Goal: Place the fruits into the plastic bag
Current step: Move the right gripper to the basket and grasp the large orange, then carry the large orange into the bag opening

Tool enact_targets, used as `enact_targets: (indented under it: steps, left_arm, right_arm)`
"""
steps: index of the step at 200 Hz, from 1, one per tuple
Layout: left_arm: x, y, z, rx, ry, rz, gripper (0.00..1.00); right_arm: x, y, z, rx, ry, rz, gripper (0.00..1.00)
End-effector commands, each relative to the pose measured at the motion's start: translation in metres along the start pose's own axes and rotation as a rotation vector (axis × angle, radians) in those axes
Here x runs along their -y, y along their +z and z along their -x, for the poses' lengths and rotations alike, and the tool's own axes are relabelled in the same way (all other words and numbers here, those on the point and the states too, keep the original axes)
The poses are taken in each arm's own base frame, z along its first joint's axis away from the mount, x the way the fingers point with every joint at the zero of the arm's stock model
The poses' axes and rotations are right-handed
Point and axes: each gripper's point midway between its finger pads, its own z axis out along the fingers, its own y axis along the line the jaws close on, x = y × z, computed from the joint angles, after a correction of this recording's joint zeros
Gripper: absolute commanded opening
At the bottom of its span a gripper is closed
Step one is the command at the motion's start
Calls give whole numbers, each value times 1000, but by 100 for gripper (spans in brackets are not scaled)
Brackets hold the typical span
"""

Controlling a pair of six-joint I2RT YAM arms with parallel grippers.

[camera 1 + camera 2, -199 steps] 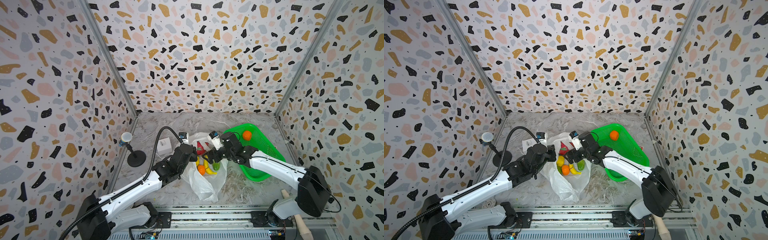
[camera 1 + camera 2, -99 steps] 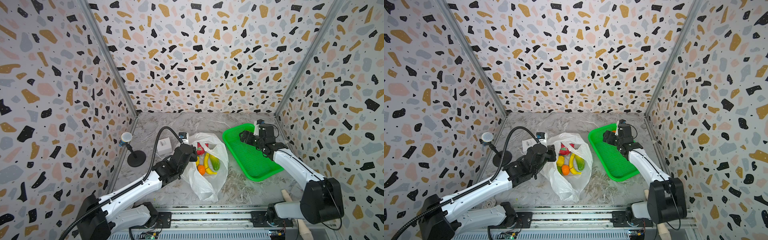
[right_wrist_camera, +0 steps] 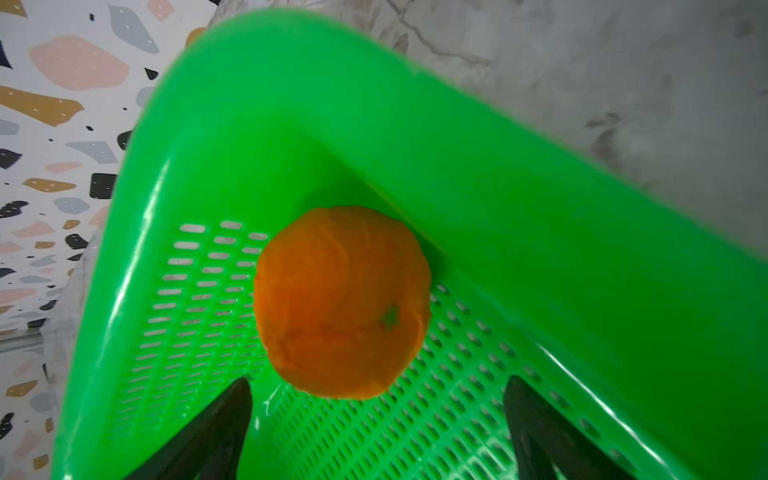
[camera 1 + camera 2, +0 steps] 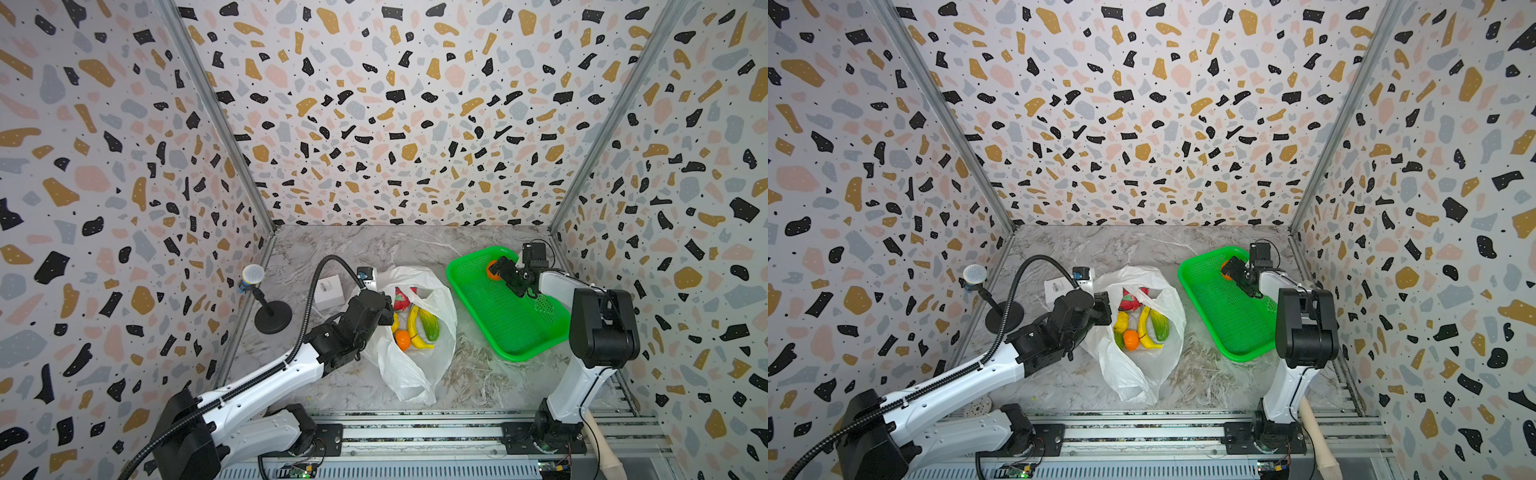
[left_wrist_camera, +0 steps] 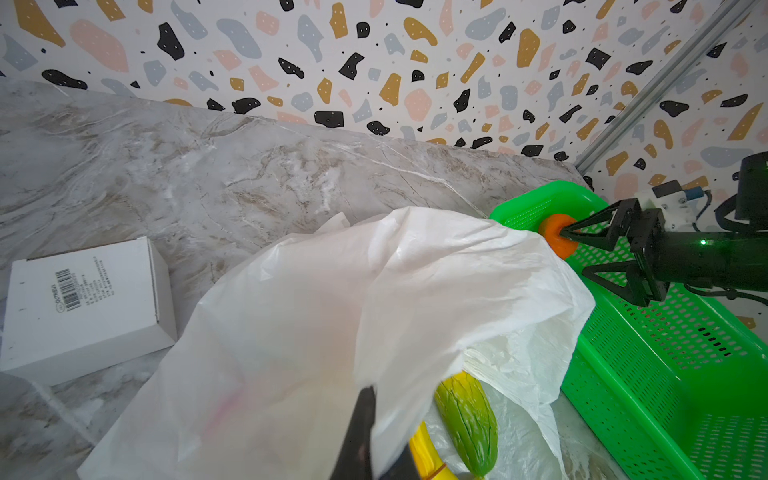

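The orange still sits beyond my open fingers. My right gripper will next move outward gently around the sides of the orange in the tray's far corner (image 4: 493, 270) (image 3: 344, 302) and close.
The plastic bag (image 4: 415, 374) lies open mid-table, and my left gripper (image 4: 387, 308) is shut on its left rim, holding the mouth up; the wrist view shows the film pinched at the left gripper (image 5: 370, 395). Inside lie a dragon fruit (image 4: 401, 299), a banana (image 4: 413, 328), a green-yellow oblong fruit (image 4: 430, 326), an orange (image 4: 402, 339) and a yellow fruit (image 4: 1121, 322). Another orange (image 3: 340, 303) sits in the far corner of the green tray (image 4: 519, 328). My right gripper (image 3: 378, 380) is open just short of it, one finger on each side, touching nothing.
A small white box (image 4: 330, 291) lies left of the bag. A microphone on a black round stand (image 4: 270, 316) is near the left wall. The tray's raised rim (image 3: 457, 145) curves close behind the orange. Patterned walls enclose three sides.
My right arm left the bag's mouth, swung right to the tray's far corner and came down near the orange with jaws wide. The left gripper and bag stayed put.
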Motion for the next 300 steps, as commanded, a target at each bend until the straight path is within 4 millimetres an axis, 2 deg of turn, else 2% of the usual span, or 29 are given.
enact_targets:
  steps: [1, 31, 49, 78, 101, 130, 145, 159, 183, 195, 211, 233, 251, 270, 300]
  left_arm:
    - [-5, -2, 7, 39, -5, 12, 0]
    - [-6, 0, 7, 38, -5, 16, 0]
    - [-7, 1, 6, 33, -4, 16, 0]
    - [-7, 2, 7, 33, -1, 17, 0]
    - [-8, 2, 8, 34, -3, 18, 0]
    - [-8, 3, 9, 35, -10, 19, 0]
    - [-7, 4, 8, 31, -10, 15, 0]
    - [-7, 4, 8, 27, -7, 13, 0]
    - [-6, 5, 8, 26, -4, 12, 0]
    - [-5, 5, 9, 27, -4, 9, 0]
    - [-3, 6, 9, 27, -4, 3, 0]
    - [-1, 8, 10, 23, -5, -2, 0]
    - [1, 8, 11, 25, -9, -6, 0]
    - [0, 6, 14, 32, -17, -4, 0]
    - [-6, -2, 18, 45, -20, 14, 0]
  right_arm:
    - [-23, 0, 15, 16, 32, 82, 95]
    - [-23, 11, 22, 30, 49, 92, 92]
    - [-23, 15, 23, 37, 62, 97, 86]
    - [-25, 16, 27, 62, 60, 121, 61]
    - [-30, 14, 28, 57, 42, 133, 50]
    - [-43, -9, 21, 53, 23, 187, 46]
    - [-55, -33, 13, 58, 4, 228, 46]
    - [-77, -61, -1, 68, -76, 291, 46]
    - [-125, -114, -44, 75, -324, 407, 46]
    - [-144, -132, -76, 62, -451, 445, 46]
    - [-168, -151, -130, -6, -607, 532, 46]
    - [-187, -161, -219, -168, -799, 652, 47]
    - [-190, -155, -274, -288, -907, 676, 48]
    - [-190, -139, -301, -346, -1009, 623, 48]
    - [-193, -113, -306, -383, -1025, 568, 48]
